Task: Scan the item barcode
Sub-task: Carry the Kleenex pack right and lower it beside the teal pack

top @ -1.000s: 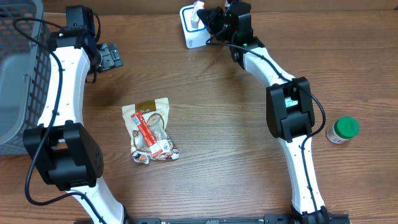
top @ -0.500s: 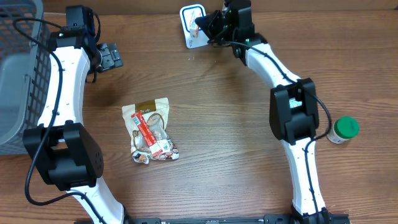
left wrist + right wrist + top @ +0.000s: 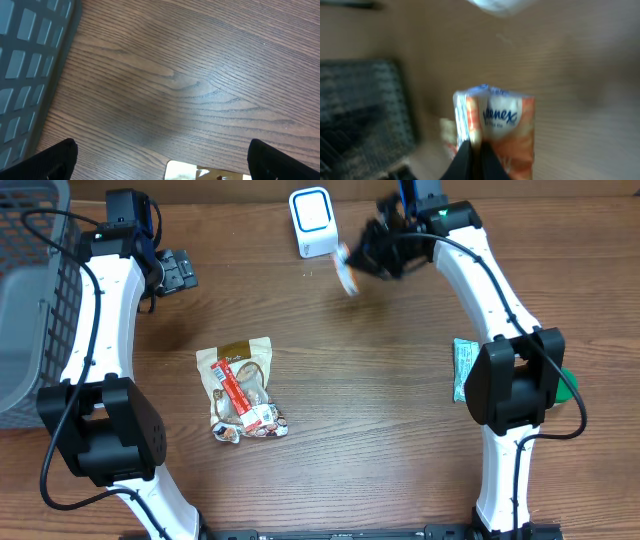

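The bare wood by the teal packet lies below and back of the tissue pack [image 3: 347,272], so the right gripper needs to move back and down to release the pack there.
The item is an orange-and-white Kleenex tissue pack [image 3: 502,125], pinched at its lower edge by my right gripper [image 3: 477,161], which is shut on it. In the overhead view the right gripper [image 3: 372,252] holds the tissue pack [image 3: 347,272] in the air, a little right of and below the white barcode scanner [image 3: 313,222] at the table's back edge. The scanner shows only as a blur [image 3: 502,5] in the right wrist view. My left gripper [image 3: 178,270] hangs open and empty at the back left, its fingertips [image 3: 55,161] wide apart over bare wood.
A snack bag [image 3: 240,390] lies left of centre, its top edge [image 3: 200,173] just showing under the left gripper. A grey plastic basket [image 3: 30,300] stands at the far left. A teal packet [image 3: 462,370] and a green-lidded jar [image 3: 566,385] lie beside the right arm.
The right arm has swung right and toward the front, carrying the tissue pack off the scanner's face. The teal packet is now uncovered. The left arm has not moved.
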Motion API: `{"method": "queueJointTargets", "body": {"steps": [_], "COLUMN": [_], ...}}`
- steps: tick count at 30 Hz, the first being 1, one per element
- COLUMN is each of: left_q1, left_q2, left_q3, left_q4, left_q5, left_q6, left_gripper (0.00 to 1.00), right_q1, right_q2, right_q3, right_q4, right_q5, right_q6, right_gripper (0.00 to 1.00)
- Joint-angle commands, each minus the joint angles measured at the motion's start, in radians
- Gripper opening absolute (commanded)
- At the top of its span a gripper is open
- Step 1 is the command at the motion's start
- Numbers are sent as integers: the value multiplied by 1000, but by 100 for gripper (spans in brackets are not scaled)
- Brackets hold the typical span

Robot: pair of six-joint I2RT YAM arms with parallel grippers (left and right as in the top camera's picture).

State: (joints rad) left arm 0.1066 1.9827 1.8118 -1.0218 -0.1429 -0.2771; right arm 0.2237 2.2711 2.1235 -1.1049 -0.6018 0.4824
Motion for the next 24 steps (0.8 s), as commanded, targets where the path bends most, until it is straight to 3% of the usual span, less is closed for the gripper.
{"method": "queueJointTargets", "body": {"steps": [1, 6, 12, 19, 24], "left_q1": [4, 4, 4, 4, 4], "left_q2": [-13, -13, -13, -13, -13], "left_q3": [8, 8, 8, 8, 8], "left_q4": [1, 1, 1, 1, 1], "left_q5": [5, 5, 6, 5, 5], "left_q6": [11, 11, 11, 11, 11], "left_gripper": [100, 100, 100, 100, 100], "right_q1": [-12, -12, -11, 5, 29], "right_q2": [-4, -4, -4, -19, -19], "right_q3": [3, 3, 3, -116, -228], "right_q4": [-145, -399, -577, -590, -589], "right_q5": [230, 510, 586, 656, 887], "right_q6": [-174, -176, -132, -58, 76], "right_gripper": [4, 4, 4, 4, 4]}}
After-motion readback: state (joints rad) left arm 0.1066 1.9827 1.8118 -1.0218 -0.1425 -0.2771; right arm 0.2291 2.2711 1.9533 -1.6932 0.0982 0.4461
